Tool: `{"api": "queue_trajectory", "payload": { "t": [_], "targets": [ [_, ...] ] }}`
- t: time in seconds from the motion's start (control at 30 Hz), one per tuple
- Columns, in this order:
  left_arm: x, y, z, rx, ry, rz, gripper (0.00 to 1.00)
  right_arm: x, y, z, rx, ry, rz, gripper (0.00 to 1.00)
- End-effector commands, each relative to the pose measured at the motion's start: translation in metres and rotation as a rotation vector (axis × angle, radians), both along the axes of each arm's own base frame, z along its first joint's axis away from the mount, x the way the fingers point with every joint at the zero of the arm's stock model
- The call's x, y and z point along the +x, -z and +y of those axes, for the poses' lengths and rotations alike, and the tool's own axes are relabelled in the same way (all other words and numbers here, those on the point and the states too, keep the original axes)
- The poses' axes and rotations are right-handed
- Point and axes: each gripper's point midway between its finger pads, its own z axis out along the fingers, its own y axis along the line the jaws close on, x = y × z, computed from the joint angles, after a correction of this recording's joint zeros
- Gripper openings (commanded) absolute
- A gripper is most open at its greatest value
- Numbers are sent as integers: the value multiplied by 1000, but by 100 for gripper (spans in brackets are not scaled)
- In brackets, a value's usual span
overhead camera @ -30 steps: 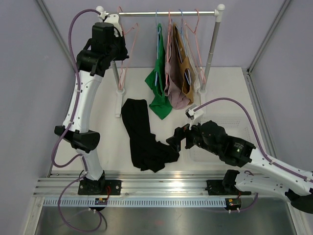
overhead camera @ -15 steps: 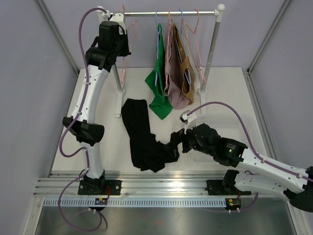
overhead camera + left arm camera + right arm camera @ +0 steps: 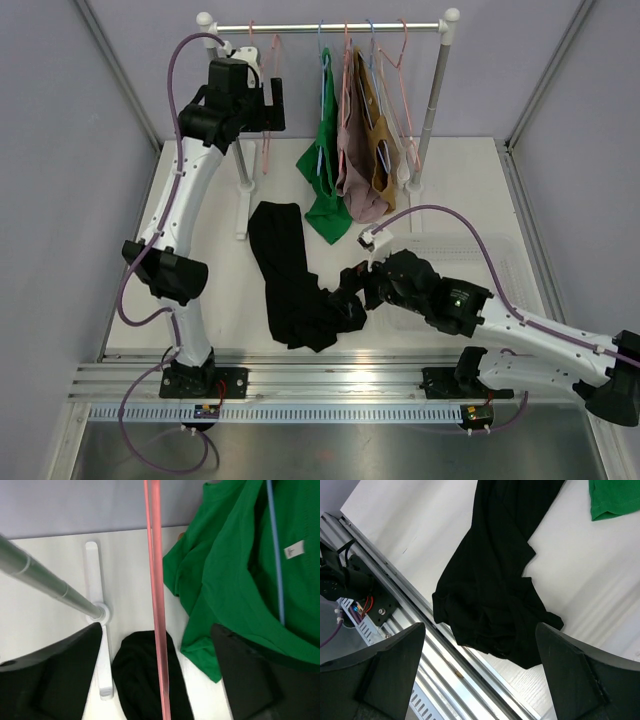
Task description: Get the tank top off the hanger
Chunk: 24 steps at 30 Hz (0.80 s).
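The right gripper moves down and to the left in the top view onto the tank top's folded middle next, since it lies off the pink hanger.
The black tank top (image 3: 295, 285) lies crumpled on the white table, off any hanger; it also shows as the tank top (image 3: 142, 680) and the tank top (image 3: 495, 595). A bare pink hanger (image 3: 264, 120) hangs at the left end of the rail. My left gripper (image 3: 270, 100) is up beside it, open, and the pink hanger (image 3: 157, 605) runs between the fingers without either touching it. My right gripper (image 3: 350, 290) hovers open just above the tank top's bunched near end, holding nothing.
A green shirt (image 3: 325, 170), also seen as the green shirt (image 3: 235, 570), and brown and pink garments (image 3: 365, 150) hang from the rail (image 3: 330, 27). The rack's left post (image 3: 50, 585) stands near my left gripper. A clear bin (image 3: 470, 255) sits at right. The metal rail (image 3: 420, 635) borders the table's near edge.
My left gripper has opened and let go of the pink hanger, shifting right along the rail. My right arm has slid left over the tank top.
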Motion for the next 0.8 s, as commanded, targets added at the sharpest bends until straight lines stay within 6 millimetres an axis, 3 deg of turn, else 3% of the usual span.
{"api": "queue_trajectory", "payload": {
  "t": [0.0,0.03,0.13,0.17,0.2,0.23,0.27,0.3,0.33,0.37,0.4,0.43,0.47,0.5,0.53,0.57,0.63,0.67,0.7,0.73,0.77],
  "targets": [
    [-44,-89,9,-88,12,-185,99,11,-19,25,30,-28,-41,99],
    [-64,-109,15,-107,6,-224,99,13,-16,30,13,-32,-37,99],
    [-91,-107,29,-129,-41,-214,99,24,-8,50,-27,-41,-30,100],
    [-118,-128,40,-166,-67,-266,99,29,-6,55,-32,-35,-33,100],
    [-124,-109,42,-162,-77,-228,99,36,-1,64,-48,-27,-31,100],
    [-135,-107,47,-173,-88,-228,99,41,5,68,-68,-13,-31,99],
    [-164,-119,57,-208,-107,-267,99,45,8,72,-84,-10,-28,99],
    [-170,-95,59,-204,-119,-223,99,51,3,80,-87,-10,-34,100],
    [-183,-89,62,-217,-119,-224,99,55,21,87,-131,-11,-15,99],
    [-194,-86,66,-228,-125,-233,99,58,25,91,-142,-7,-12,99],
    [-223,-99,75,-276,-130,-297,99,64,23,98,-143,2,-18,99],
    [-226,-64,77,-258,-142,-240,99,71,43,101,-195,23,-7,100],
    [-235,-58,82,-263,-158,-250,99,78,41,107,-200,36,-10,99],
    [-257,-61,93,-282,-175,-304,99,79,52,108,-239,39,7,99],
    [-262,-52,98,-278,-195,-306,99,82,73,112,-286,39,32,99],
    [-266,-27,106,-246,-226,-280,99,85,74,119,-288,38,37,99],
    [-283,-21,115,-237,-234,-323,99,87,103,124,-354,32,70,99],
    [-284,-1,122,-190,-255,-299,99,89,104,129,-358,32,67,99],
    [-287,8,126,-170,-267,-291,99,89,120,131,-395,24,78,99],
    [-294,12,133,-156,-285,-309,99,89,126,133,-409,19,80,99],
    [-294,31,136,-122,-293,-278,99,92,128,136,-418,19,77,100]
  ]
}}
